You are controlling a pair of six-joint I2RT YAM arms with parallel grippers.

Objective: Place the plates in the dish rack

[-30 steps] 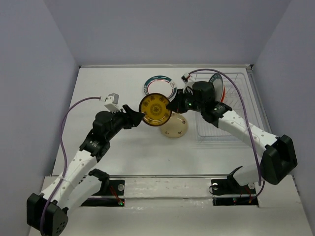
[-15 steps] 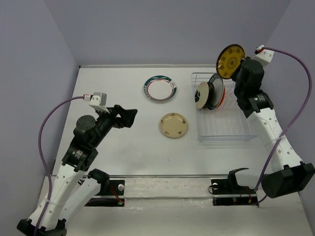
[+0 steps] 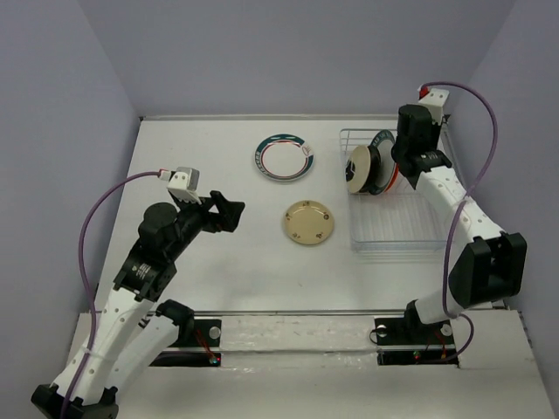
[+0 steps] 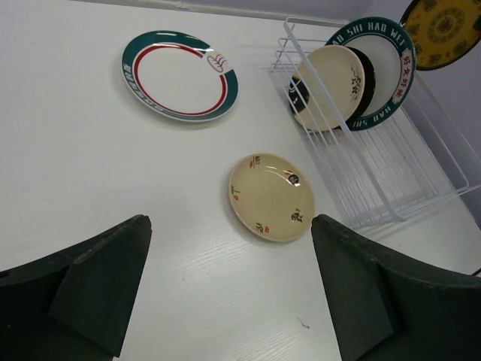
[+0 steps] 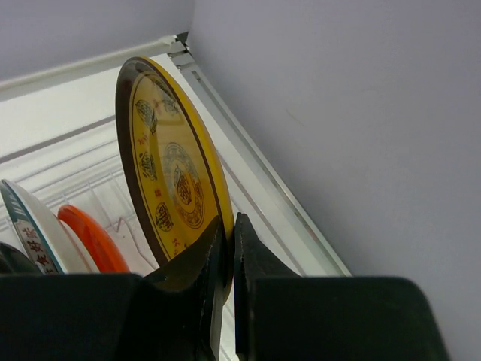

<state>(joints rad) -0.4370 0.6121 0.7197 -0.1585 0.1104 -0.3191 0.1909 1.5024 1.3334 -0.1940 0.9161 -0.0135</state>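
My right gripper comes down toward the empty slot beside the orange plate next, shifting left in the top view, and releases the mustard-brown plate's rim there.
My right gripper (image 5: 229, 233) is shut on the rim of the mustard-brown patterned plate (image 5: 169, 173) and holds it upright over the far end of the dish rack (image 3: 397, 229). In the top view the right gripper (image 3: 406, 147) hides that plate; it shows in the left wrist view (image 4: 440, 30). In the rack stand a cream plate (image 3: 360, 168), a black plate (image 4: 366, 75), a white plate with a green rim (image 4: 391, 68) and an orange plate (image 5: 94, 239). My left gripper (image 3: 229, 212) is open and empty, left of a flat cream plate (image 3: 307, 223).
A white plate with a green and red rim (image 3: 285, 157) lies flat on the table behind the cream one. The right wall stands close beside the rack. The rack's wire wall (image 4: 301, 56) rises in front of the standing plates.
My right arm took the mustard plate from mid-table, lifted it high, then lowered it over the rack's far end. My left gripper has let go of it and drawn back left.
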